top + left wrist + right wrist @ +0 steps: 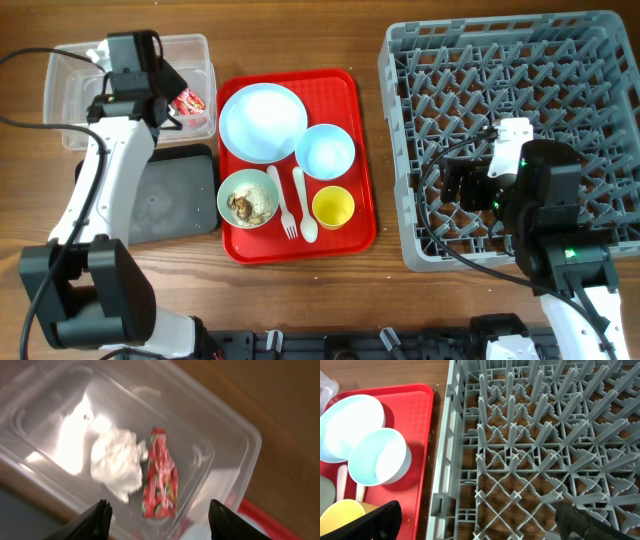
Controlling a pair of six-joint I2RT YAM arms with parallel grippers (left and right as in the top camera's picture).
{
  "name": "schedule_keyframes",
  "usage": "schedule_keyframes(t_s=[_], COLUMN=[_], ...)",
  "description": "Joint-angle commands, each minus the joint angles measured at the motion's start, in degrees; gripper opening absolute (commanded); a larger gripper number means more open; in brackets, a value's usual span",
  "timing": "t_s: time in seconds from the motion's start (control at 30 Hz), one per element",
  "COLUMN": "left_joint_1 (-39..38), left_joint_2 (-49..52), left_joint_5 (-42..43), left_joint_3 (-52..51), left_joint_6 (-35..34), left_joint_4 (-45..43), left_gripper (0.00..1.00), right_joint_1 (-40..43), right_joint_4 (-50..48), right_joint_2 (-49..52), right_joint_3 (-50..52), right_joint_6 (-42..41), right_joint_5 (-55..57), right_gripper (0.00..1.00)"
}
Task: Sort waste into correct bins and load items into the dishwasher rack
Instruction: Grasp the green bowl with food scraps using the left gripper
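My left gripper swings back from the clear tub and down onto the pale green bowl's rim beside the fork next. The bowl still holds food scraps.
The red snack wrapper and the crumpled white tissue lie in the clear tub. My left gripper is open and empty just above them. The wrapper also shows in the overhead view. The pale blue plate, pale blue bowl, yellow cup, white fork, white spoon and the pale green bowl holding food scraps sit on the red tray. My right gripper is open and empty over the grey dishwasher rack.
The black tray lies in front of the clear tub, left of the red tray. A strip of wooden table separates the red tray from the rack. The rack holds nothing.
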State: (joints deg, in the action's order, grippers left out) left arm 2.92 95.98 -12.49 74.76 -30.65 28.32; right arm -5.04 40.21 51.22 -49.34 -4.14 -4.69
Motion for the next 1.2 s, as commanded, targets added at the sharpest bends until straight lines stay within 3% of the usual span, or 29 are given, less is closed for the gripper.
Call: schedule_keyframes(t_s=[0.0, 0.13, 0.23, 0.33, 0.4, 0.5, 0.6, 0.77, 0.83, 1.0, 1.17], left_joint_1=[-5.7, -17.0, -24.8, -28.7, -29.2, -29.3, -29.6, -29.8, -29.8, -29.2, -24.2], left_joint_2=[-4.9, -4.0, -2.4, 1.4, 4.1, 7.8, 9.0, 9.0, 9.0, 7.8, 1.9], left_joint_5=[5.5, 11.9, 11.8, 11.8, 11.8, 11.8, 12.1, 12.1, 12.0, 12.0, 11.8], left_joint_3=[0.3, 0.2, -2.5, -6.1, -7.3, -7.4, -7.4, -7.7, -7.8, -4.9, 6.6], left_joint_6=[3.5, 3.2, 3.2, 0.5, 0.2, 0.2, 0.2, 0.2, 0.2, 0.5, 4.1], left_joint_4=[10.5, 27.9, 28.7, 28.2, 27.2, 24.6, 22.1, 21.5, 21.5, 24.7, 35.6], left_gripper=[0.61, 0.61, 0.63, 0.59, 0.58, 0.47, 0.24, 0.18, 0.04, 0.04, 0.04], right_joint_1=[0.2, 0.2, 0.2, 0.2, 0.2, 0.2, 0.2, 0.2, 0.2, 0.2, 0.2], right_joint_4=[0.0, 0.2, 0.2, 0.2, 0.2, 0.2, 0.2, 0.2, 0.2, 0.2, 0.2], right_joint_2=[0.0, 0.0, 0.0, 0.0, 0.0, 0.0, 0.0, 0.0, 0.0, 0.0, 0.0], right_joint_3=[-1.4, -1.4, -1.4, -1.4, -1.4, -1.4, -1.4, -1.4, -1.4, -1.4, -1.4], right_joint_6=[1.0, 0.9, 1.0, 0.9, 0.9, 0.9, 1.0, 1.0, 1.0, 1.0, 1.0], right_joint_5=[-0.3, -0.3, -0.3, -0.3, -0.7, -1.0, -0.9, -0.9, -0.9, -0.9, -0.9], right_gripper=[1.0, 1.0, 1.0, 1.0, 1.0, 1.0, 1.0, 1.0, 1.0, 1.0, 1.0])
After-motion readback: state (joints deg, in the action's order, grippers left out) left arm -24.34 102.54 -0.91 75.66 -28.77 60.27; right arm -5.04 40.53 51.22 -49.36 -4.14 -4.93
